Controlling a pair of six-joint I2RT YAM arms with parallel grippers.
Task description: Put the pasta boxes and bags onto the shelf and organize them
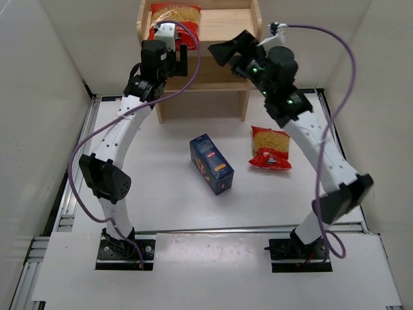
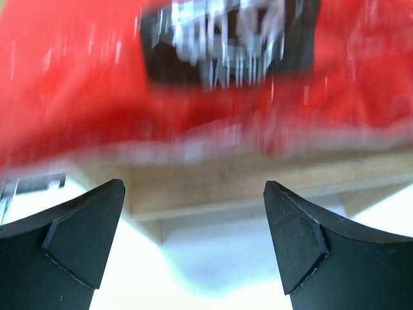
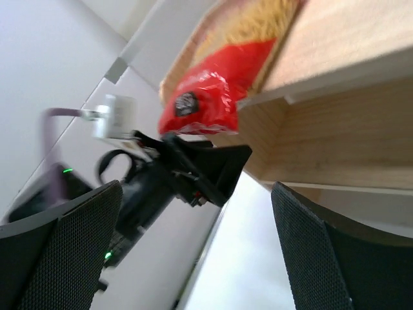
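The second bag's clear window (image 1: 270, 139) is below my right gripper and back toward my base, so my right gripper should pull back, tilt downward and go down to it.
One red bag (image 1: 175, 15) of yellow pasta lies on the top tier of the wooden shelf (image 1: 222, 71). My left gripper (image 1: 180, 53) is open and empty just in front of that bag's red end. In the left wrist view the bag (image 2: 193, 77) is blurred above the shelf's edge (image 2: 258, 181), and the gripper (image 2: 193, 239) holds nothing. My right gripper (image 1: 221, 51) is open and empty in front of the shelf; its view (image 3: 193, 252) shows the bag (image 3: 206, 90) and the left gripper (image 3: 193, 168). The blue box (image 1: 211, 163) and the second bag (image 1: 271, 148) lie on the table.
The shelf's lower tier opens toward the arms, with side panels (image 1: 245, 103) on both sides. White walls enclose the table on the left, right and back. A purple cable (image 1: 342, 58) loops off the right arm, and another off the left arm.
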